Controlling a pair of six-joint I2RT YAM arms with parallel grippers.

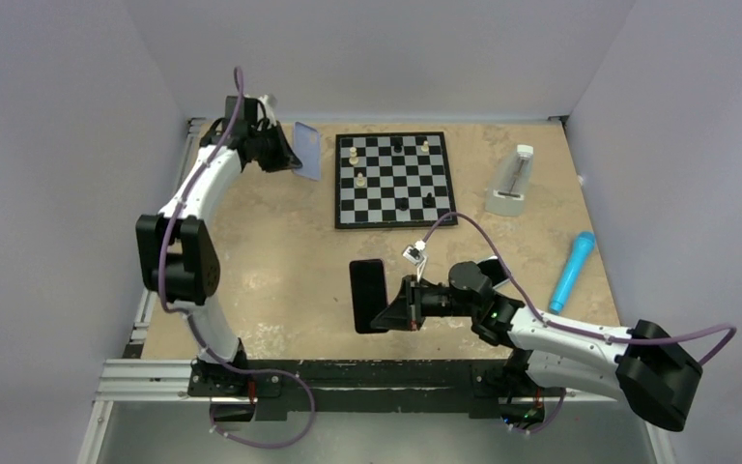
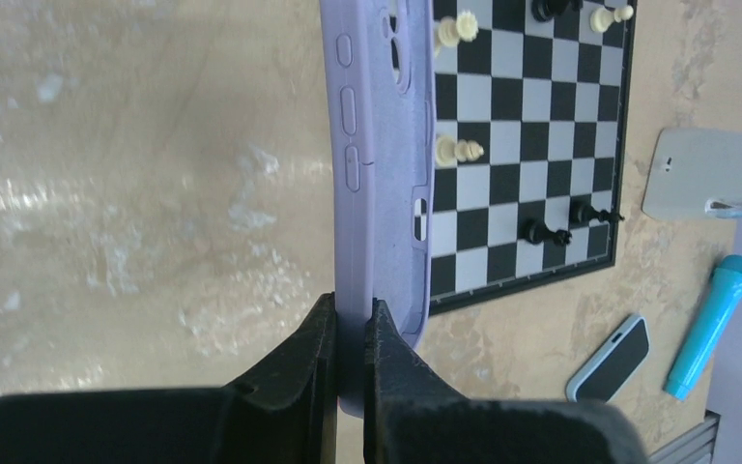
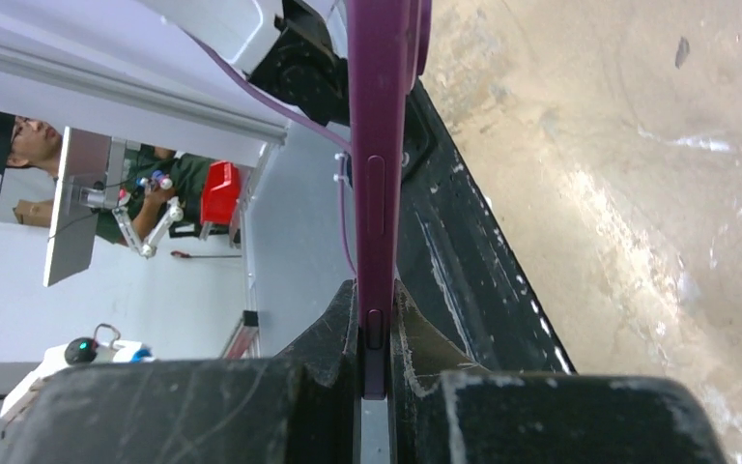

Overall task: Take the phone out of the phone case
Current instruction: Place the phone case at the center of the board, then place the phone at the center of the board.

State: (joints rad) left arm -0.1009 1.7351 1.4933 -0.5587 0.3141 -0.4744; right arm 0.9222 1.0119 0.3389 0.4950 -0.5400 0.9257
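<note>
Next, my left gripper will lower the empty case onto the bare tabletop [image 1: 307, 190] beside the chessboard below it and release, as the phone is already out.
My left gripper [image 1: 293, 160] is at the far left of the table, shut on the lower edge of an empty lavender phone case [image 1: 308, 151] held edge-up off the table. In the left wrist view the case [image 2: 377, 145] rises from between the closed fingers of my left gripper [image 2: 351, 307], with its button bumps and camera cutout showing. My right gripper [image 1: 386, 314] is near the front middle, shut on a dark phone [image 1: 367, 290] with a magenta edge, held nearly flat, screen up. In the right wrist view the phone [image 3: 379, 145] stands edge-on in my right gripper [image 3: 375, 295].
A chessboard [image 1: 386, 224] with several pieces lies at the back centre, just right of the case. A white stand [image 1: 510, 184] and a blue microphone-shaped toy [image 1: 572, 271] are on the right. A dark slab with a pale rim [image 2: 609, 360] lies on the table.
</note>
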